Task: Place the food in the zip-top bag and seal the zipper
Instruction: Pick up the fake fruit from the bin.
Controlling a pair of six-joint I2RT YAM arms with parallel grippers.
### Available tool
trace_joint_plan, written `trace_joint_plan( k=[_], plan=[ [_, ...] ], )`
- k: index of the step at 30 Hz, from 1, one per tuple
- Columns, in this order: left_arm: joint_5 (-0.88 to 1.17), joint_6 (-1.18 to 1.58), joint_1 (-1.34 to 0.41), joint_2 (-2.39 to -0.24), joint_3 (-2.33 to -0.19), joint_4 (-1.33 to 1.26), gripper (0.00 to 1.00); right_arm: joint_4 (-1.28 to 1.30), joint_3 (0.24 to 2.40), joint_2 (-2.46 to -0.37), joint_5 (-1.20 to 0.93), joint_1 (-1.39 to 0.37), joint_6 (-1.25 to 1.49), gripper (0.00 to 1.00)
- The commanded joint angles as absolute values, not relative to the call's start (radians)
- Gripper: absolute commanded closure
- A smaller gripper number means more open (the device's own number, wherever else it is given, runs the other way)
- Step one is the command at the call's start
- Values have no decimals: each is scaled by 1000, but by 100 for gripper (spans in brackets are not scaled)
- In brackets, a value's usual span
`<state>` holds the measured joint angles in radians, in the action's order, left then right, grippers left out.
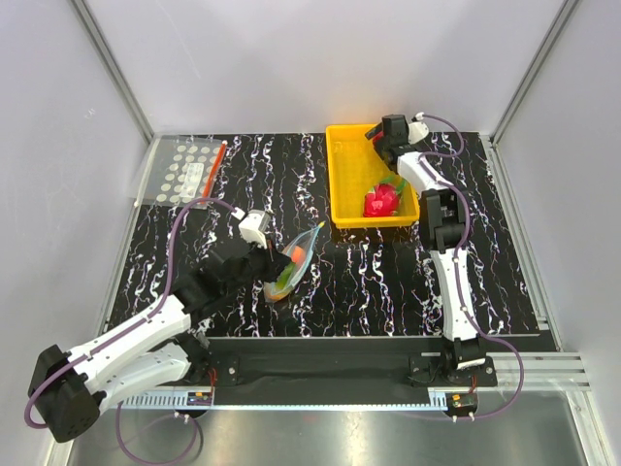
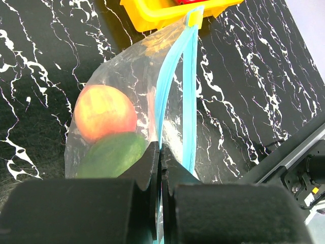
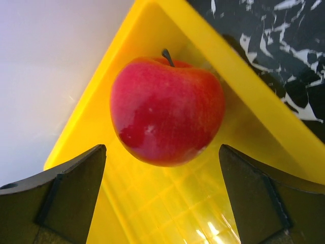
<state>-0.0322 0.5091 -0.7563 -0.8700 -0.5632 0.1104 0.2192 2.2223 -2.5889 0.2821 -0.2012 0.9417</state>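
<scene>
My right gripper eases over the apple's middle (image 3: 167,114) next and draws its fingers shut, because an open finger already stands at either side of the red apple.
The zip-top bag (image 1: 303,245) lies left of the table's middle, its mouth open. My left gripper (image 2: 160,148) is shut on its rim beside the pale blue zipper (image 2: 189,91). Through the clear film (image 2: 119,71) show a peach-orange fruit (image 2: 105,113) and an orange-and-green one (image 2: 111,154). My left gripper (image 1: 270,260) sits at the bag's near left side. The red apple (image 3: 166,109) rests in a corner of the yellow tray (image 3: 238,86). My right gripper (image 3: 162,152) hangs open just over the apple, one finger on each side, not touching it. My right gripper (image 1: 376,138) is over the tray's far end.
The yellow tray (image 1: 342,175) stands at the back middle, with a red-and-green toy (image 1: 381,200) at its near end. A flat white-dotted bag (image 1: 184,170) with a red strip lies at the far left. White walls close the table in.
</scene>
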Motion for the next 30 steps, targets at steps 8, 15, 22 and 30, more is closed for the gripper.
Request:
trace_joint_plan(
  k=[8,15,22,30],
  plan=[
    [-17,508,-755,-850,-554,55,100,134,2322,-2663,477,-206,973,0],
    [-14,508,-755,-839,-555,57,100,-25,2219,-2634,557,-206,1017,0],
    [-23,505,-756,-844,-555,61,100,-50,2295,-2671,526,-210,965,37],
    [-26,505,-756,-851,-558,64,100,-213,2113,-2510,517,-244,793,38]
  ],
)
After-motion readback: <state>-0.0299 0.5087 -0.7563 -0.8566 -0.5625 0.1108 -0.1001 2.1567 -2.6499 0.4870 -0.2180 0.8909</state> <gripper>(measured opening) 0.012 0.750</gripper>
